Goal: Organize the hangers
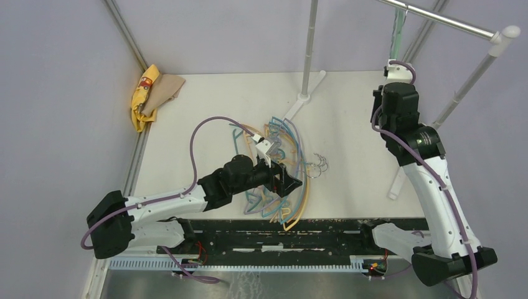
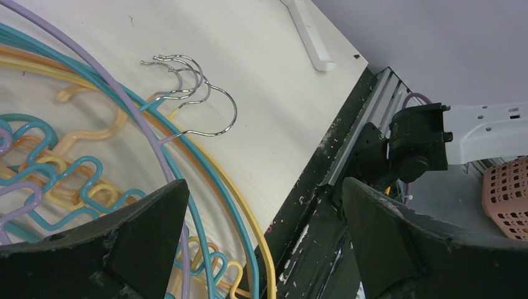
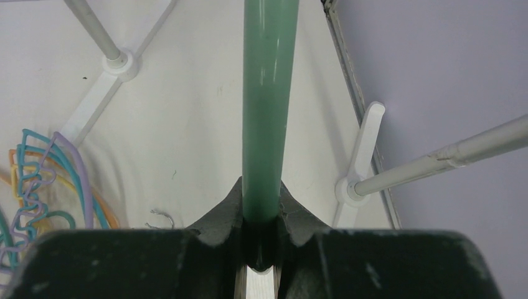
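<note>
The pale green hanger's hook is over the metal bar, so my right gripper will next slide the hanger toward the bar's white end joint.
Several hangers (image 1: 280,168) in teal, orange, yellow and lilac lie tangled in a pile at the table's front middle, their metal hooks (image 2: 193,87) fanned out to the right. My left gripper (image 1: 289,185) hovers low over the pile's near edge. In the left wrist view the left gripper (image 2: 264,187) is open, with teal and yellow hanger arms (image 2: 243,212) running under the gap, none gripped. My right gripper (image 3: 266,205) is raised at the far right, shut on a pale green hanger (image 3: 268,112). That green hanger (image 1: 398,28) reaches up to the metal rail (image 1: 448,22).
The rack's white post (image 1: 308,50) and foot (image 1: 305,99) stand behind the pile, and another leg (image 1: 464,90) slants at the right. A yellow-and-tan cloth (image 1: 152,93) lies at the back left. The table's black front edge (image 2: 324,205) runs just beside the pile. A pink basket (image 2: 507,193) sits beyond it.
</note>
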Motion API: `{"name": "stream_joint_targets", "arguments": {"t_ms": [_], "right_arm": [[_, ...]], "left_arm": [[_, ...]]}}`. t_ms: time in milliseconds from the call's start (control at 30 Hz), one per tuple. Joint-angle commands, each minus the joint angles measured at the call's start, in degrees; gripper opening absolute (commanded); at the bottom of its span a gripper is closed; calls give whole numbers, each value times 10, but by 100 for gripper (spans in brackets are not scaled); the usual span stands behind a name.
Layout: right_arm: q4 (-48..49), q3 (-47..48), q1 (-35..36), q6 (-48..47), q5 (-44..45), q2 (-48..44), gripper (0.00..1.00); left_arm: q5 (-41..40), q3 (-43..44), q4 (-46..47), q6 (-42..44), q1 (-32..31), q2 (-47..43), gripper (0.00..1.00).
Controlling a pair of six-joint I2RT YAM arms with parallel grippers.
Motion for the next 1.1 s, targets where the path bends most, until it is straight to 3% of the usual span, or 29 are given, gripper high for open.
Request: {"name": "stream_joint_targets", "arguments": {"t_ms": [0, 233, 633, 1067], "right_arm": [[41, 29, -58, 22, -33, 9, 1], [64, 25, -117, 36, -83, 9, 1], [73, -2, -126, 50, -108, -33, 1], [41, 2, -142, 65, -37, -19, 1]], "left_arm": [[-17, -12, 29, 16, -2, -21, 99], [-20, -16, 28, 17, -2, -17, 99], [-14, -20, 34, 16, -2, 8, 99], [-5, -17, 31, 17, -2, 24, 99]]}}
